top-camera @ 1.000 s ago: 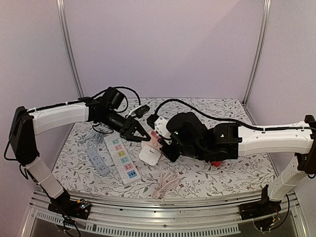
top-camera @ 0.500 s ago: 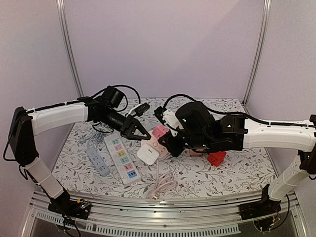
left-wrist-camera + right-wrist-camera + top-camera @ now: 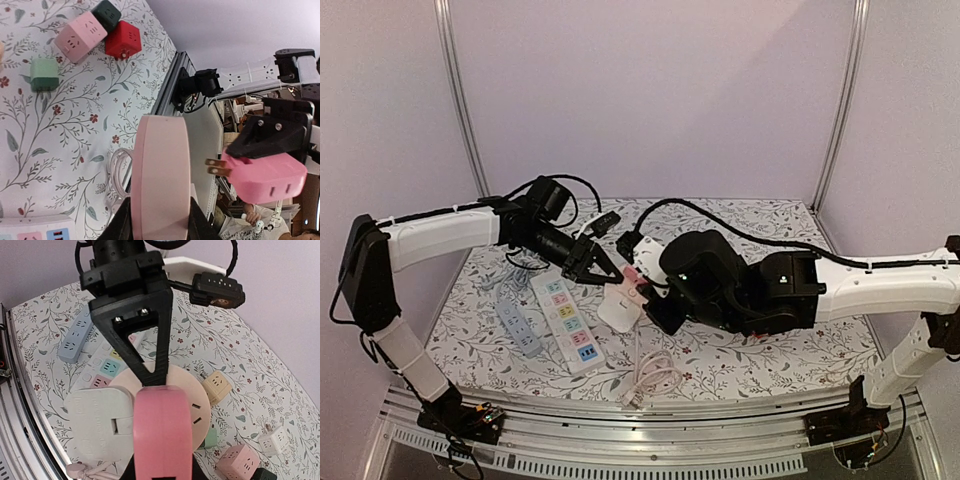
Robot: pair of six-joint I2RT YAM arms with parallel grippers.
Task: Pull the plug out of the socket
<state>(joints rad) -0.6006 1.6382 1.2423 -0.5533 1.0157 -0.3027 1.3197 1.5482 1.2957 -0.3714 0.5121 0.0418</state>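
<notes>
The plug's prongs are clear of the socket, so the robot's right gripper needs to come down to the floral cloth [image 3: 628,340] beside the white power strip and let go of the plug.
My left gripper [image 3: 159,225] is shut on the rim of a pale pink round socket [image 3: 160,175], held edge-on above the table. A bright pink plug [image 3: 265,175] sits shut in my right gripper [image 3: 162,467]. Its two metal prongs [image 3: 217,167] are bare and point at the socket across a small gap. In the right wrist view the plug [image 3: 162,432] covers part of the socket's face [image 3: 220,410], and the left gripper's black fingers [image 3: 150,355] reach down onto it. A white adapter [image 3: 97,420] sits on the socket's left part. From the top view both grippers meet at mid-table [image 3: 625,285].
A white power strip [image 3: 568,318] and a grey-blue strip [image 3: 517,325] lie on the left. A coiled pale pink cable [image 3: 655,375] hangs from the round socket, near the front. Cube sockets lie on the floral cloth: pink [image 3: 80,35], red [image 3: 122,44], dark green [image 3: 106,12], beige [image 3: 216,385]. A green adapter [image 3: 44,75] lies nearby.
The right arm shifted only a little with the pink plug, staying close to the socket. The left arm has barely moved.
</notes>
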